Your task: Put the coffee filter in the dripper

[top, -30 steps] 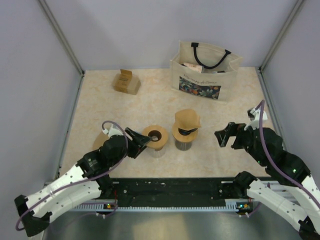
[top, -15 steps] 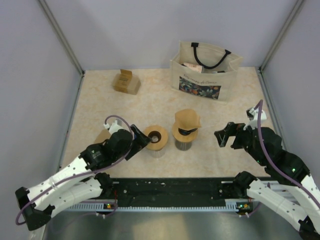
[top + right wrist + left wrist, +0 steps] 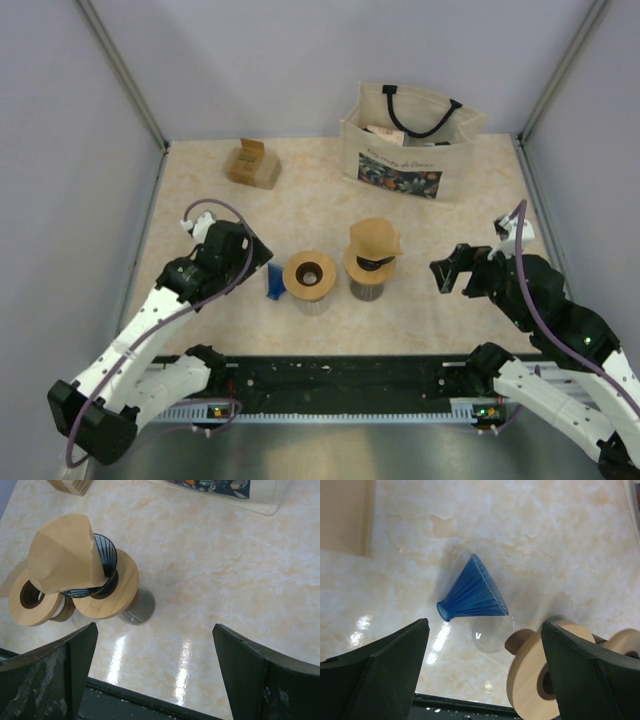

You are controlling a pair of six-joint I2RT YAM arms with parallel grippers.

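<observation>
My left gripper will next go down to its right in the top view, onto the rim standing on edge of the blue dripper [image 3: 274, 282], lying sideways below there.
A brown paper coffee filter [image 3: 375, 238] sits in a black ribbed dripper [image 3: 104, 560] on a wooden ring stand [image 3: 112, 592] at mid table. A blue ribbed dripper [image 3: 472, 592] lies on its side on the table, just left of a second, empty wooden ring stand [image 3: 309, 274] over a clear glass [image 3: 492, 635]. My left gripper [image 3: 250, 257] hovers open above and to the left of the blue dripper [image 3: 274, 282], holding nothing. Right of the filter, my right gripper [image 3: 448, 268] is also open and empty. A flat tan sheet [image 3: 345, 515] lies at the left.
A printed canvas tote bag [image 3: 408, 140] with black handles stands at the back right. A small open cardboard box [image 3: 252, 163] sits at the back left. Grey walls close in the table on three sides. The black rail [image 3: 340, 375] runs along the near edge.
My left gripper has opened wide and pulled back to the left, away from the empty wooden stand. The blue dripper now shows lying beside that stand. The right arm has hardly moved.
</observation>
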